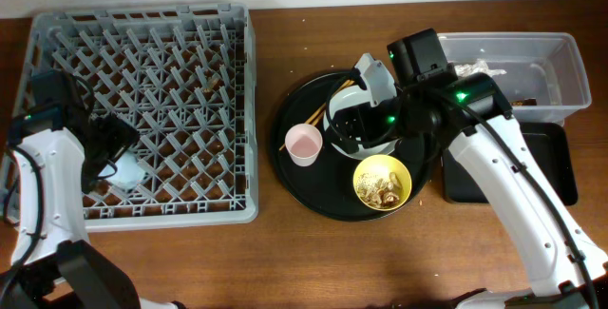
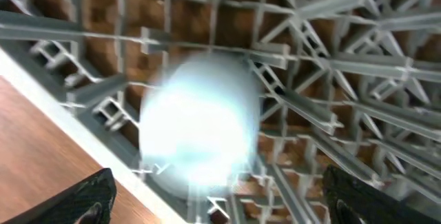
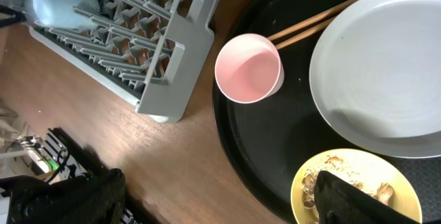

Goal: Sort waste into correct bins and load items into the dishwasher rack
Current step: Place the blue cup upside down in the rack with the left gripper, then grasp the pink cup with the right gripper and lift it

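Note:
The pink cup's opening faces up, so next I move my right gripper to the left in the overhead view and lower it onto the pink cup's rim [image 1: 319, 140] [image 3: 278, 65].
The grey dishwasher rack [image 1: 142, 24] stands at the left. The small blue cup [image 1: 126, 171] sits in its front left part, blurred in the left wrist view [image 2: 200, 124]. My left gripper [image 1: 112, 147] is open just above the cup [image 2: 220, 203] and does not hold it. On the round black tray are the pink cup [image 1: 304, 144], the chopsticks [image 1: 318, 114], the pale plate [image 1: 330, 119] and the yellow bowl [image 1: 382, 182] with food scraps. My right gripper [image 1: 353, 124] is open and empty above the plate and tray [image 3: 213, 200]. White tissue [image 1: 480, 68] lies in the clear tub [image 1: 560, 52].
The shallow black tray [image 1: 508, 171] lies in front of the clear tub at the right. The right wrist view shows the pink cup [image 3: 248, 69], the plate [image 3: 379, 65], the chopsticks [image 3: 324, 21], the bowl [image 3: 358, 182] and the rack corner [image 3: 172, 79].

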Controlling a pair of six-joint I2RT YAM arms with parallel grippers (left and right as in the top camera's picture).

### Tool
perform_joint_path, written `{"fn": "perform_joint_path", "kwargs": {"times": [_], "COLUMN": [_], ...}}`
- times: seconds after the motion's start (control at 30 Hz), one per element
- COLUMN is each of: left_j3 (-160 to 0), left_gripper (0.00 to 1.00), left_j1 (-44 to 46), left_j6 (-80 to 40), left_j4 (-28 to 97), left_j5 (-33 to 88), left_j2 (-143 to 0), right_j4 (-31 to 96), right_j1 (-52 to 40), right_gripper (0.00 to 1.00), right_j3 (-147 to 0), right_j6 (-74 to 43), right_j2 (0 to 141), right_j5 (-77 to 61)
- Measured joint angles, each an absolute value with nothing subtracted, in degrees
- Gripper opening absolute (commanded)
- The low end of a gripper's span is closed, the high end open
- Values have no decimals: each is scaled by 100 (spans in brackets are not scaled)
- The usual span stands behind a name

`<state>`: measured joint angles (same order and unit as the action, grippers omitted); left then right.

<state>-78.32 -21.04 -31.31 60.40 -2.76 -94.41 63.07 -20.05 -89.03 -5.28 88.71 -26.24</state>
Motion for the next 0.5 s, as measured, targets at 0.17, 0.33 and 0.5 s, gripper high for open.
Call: {"fn": "perform_joint_path", "kwargs": {"times": [0.17, 0.33, 0.5], "left_j3": [-8108, -9408, -10514], "left_gripper": [99, 99, 99], "left_j1": [-2104, -2104, -2104], "left_j6": [-3131, -2606, -1514], "left_j4": [6543, 7675, 8156], "left_j5": [416, 805, 2047], "left_j2": [-9443, -9463, -9417], "right_j4": [5876, 5094, 4550], "right_j1": [-2049, -2523, -2871], "right_gripper": [71, 71, 44], "right_j3": [-8903, -8901, -8897], "right_j6": [-532, -797, -1385], "right_j2": [9115, 10158, 11107], "right_j5": [-2552, -2117, -950]}}
